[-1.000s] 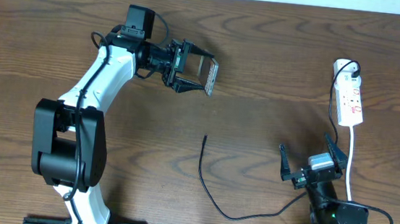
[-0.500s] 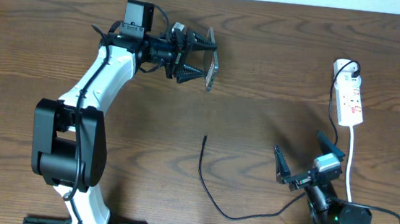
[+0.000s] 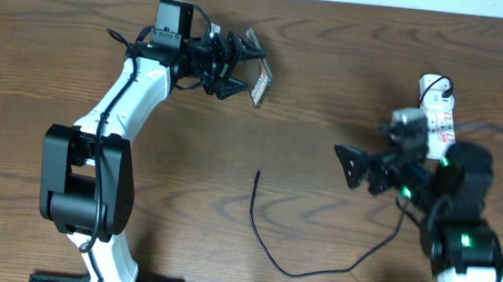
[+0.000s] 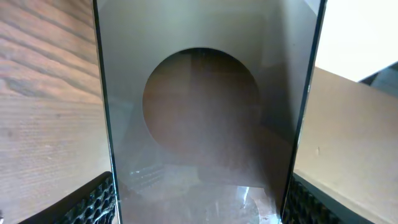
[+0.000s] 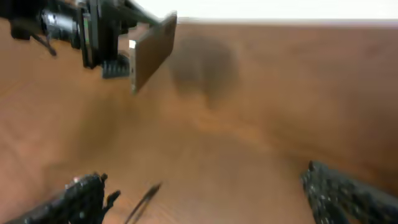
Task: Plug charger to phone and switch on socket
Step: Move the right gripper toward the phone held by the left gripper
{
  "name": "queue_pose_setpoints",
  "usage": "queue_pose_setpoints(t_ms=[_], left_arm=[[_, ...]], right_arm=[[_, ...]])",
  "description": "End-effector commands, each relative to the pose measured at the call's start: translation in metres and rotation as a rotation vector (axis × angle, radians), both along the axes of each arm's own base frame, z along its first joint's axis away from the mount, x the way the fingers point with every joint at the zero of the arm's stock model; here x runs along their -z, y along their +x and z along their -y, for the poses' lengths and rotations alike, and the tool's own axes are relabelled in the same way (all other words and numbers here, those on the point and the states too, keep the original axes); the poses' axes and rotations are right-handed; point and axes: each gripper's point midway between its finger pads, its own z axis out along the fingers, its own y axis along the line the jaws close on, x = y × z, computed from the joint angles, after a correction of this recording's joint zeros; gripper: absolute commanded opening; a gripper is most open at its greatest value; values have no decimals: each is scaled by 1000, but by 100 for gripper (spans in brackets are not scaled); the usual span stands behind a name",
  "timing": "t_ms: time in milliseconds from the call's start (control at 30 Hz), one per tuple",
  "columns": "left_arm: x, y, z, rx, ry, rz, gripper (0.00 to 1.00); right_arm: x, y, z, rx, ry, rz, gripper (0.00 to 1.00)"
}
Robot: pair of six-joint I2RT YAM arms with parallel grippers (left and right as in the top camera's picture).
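Note:
My right gripper reaches outward and across onto the phone's near end (image 3: 259, 94) (image 5: 137, 73) next, which juts free outward of it and to its left in the overhead view.
My left gripper (image 3: 238, 69) is shut on the phone (image 3: 259, 84) and holds it tilted above the far table. In the left wrist view the phone's brown screen with the dark oval (image 4: 199, 124) fills the space between the fingers (image 4: 199, 208). The charger (image 3: 257, 228), a thin black cable, lies on the table with its plug tip near the middle. My right gripper (image 3: 351, 166) is open and empty, raised and pointing left, right of the tip. Its blurred wrist view shows the phone (image 5: 152, 53), the cable tip (image 5: 146, 199) and the open jaws (image 5: 211, 199). The white socket (image 3: 439, 107) lies at the far right, partly behind the right arm.
The socket's white cord (image 3: 444, 199) runs toward the front behind the right arm. The brown wooden table (image 3: 350, 58) lies under both arms. The left arm's white links (image 3: 122, 102) stretch from the front left to the far middle.
The right arm has risen from the front right and swung up and left, gripper now near the socket. The left gripper has shifted the phone slightly farther back and tilted it.

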Motion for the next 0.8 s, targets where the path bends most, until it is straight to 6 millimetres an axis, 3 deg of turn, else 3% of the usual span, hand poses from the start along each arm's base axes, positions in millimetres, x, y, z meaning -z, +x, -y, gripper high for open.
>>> queue_pose_setpoints(t_ms=[0,100,233,400,600,767], left_arm=[[-24,14,0,-41,9,88,7],[-29,24,0,-90,1,92,7],[-25,25,8,-145,11,37,7],[-34,23,32,-131,-27,46,7],[-39,17,50,-105,-47,48,7],[-43,8,58,-71,-89,7,7]], right_arm=[[-9,18,-30,-82,20,-49,99],[-2,34,-54,-116,-20,-73,99],[-14,44,-86,-195,-6,17,99],[-31,41,-102,-241,47,69,99],[-31,40,-104,-246,65,54,99],[-23,57,-84,-65,52,2,99]])
